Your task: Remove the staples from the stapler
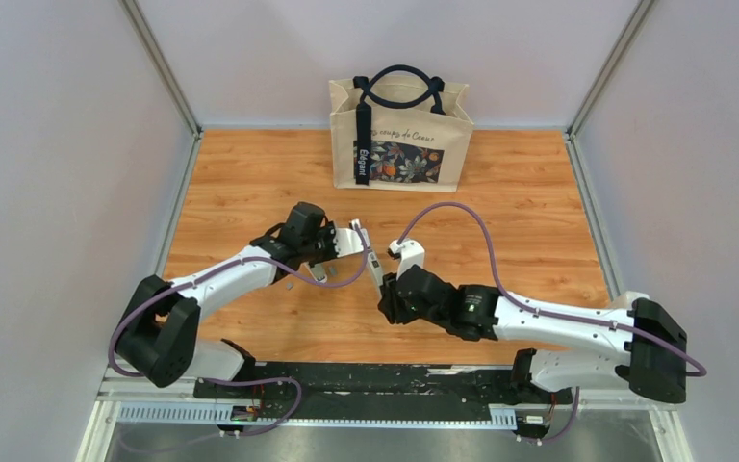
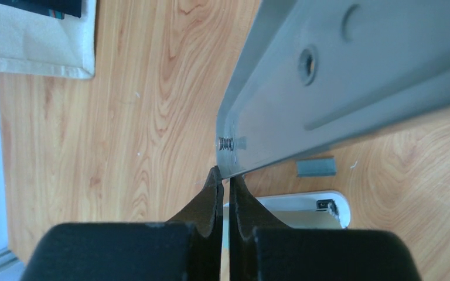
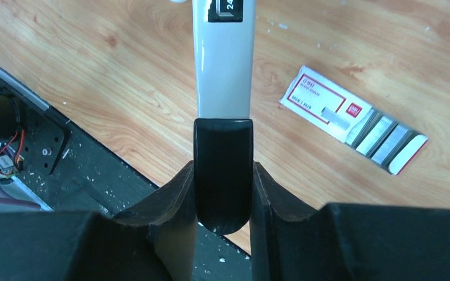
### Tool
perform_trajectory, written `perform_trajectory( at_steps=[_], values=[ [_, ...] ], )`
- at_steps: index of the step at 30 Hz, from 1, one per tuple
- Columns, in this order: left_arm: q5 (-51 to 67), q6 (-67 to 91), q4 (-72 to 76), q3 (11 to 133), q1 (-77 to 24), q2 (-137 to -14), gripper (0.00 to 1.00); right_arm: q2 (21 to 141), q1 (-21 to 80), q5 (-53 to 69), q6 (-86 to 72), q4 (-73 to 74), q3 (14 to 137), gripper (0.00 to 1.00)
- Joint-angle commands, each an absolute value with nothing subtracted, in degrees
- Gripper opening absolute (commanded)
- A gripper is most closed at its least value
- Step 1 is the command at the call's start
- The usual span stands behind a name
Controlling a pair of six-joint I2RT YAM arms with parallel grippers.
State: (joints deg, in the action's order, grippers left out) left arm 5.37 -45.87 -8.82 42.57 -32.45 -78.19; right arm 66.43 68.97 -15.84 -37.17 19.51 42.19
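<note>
The bare wood beside the staple strip can take the stapler, so my right gripper should next move outward, to the left in the top view, and down to that wood.
The white and grey stapler point(image 1: 369, 252) is held off the table between both arms. In the right wrist view my right gripper point(image 3: 222, 171) is shut on the stapler's black end point(image 3: 222, 199), and the grey body point(image 3: 222, 64) runs away from it. In the left wrist view my left gripper point(image 2: 225, 177) is nearly closed, its tips pinching the lower corner of the stapler's grey metal rail point(image 2: 328, 88). A white stapler part point(image 2: 304, 206) shows below. A short grey strip of staples point(image 2: 315, 167) lies on the wood.
A red and white staple box point(image 3: 351, 120), open with several strips showing, lies on the table. A canvas tote bag point(image 1: 400, 135) stands at the back centre. Grey walls close in both sides, and a black base rail point(image 1: 375, 385) lines the near edge.
</note>
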Motion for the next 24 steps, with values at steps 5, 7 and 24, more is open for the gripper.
perform_trajectory(
  at_steps=[5, 7, 24],
  values=[
    [23.16, -32.00, -21.51, 50.53, -32.26, -71.64, 0.04, 71.36, 66.45, -28.03, -29.80, 18.11, 57.29, 0.00],
    [26.61, -28.49, -23.37, 51.24, -32.26, -70.84, 0.08, 73.81, 64.00, -28.83, -28.74, 17.93, 61.76, 0.00],
    [21.37, -21.09, -30.68, 55.37, -28.57, -73.12, 0.43, 88.06, 53.71, -21.63, -18.37, 15.73, 72.68, 0.00]
  ],
)
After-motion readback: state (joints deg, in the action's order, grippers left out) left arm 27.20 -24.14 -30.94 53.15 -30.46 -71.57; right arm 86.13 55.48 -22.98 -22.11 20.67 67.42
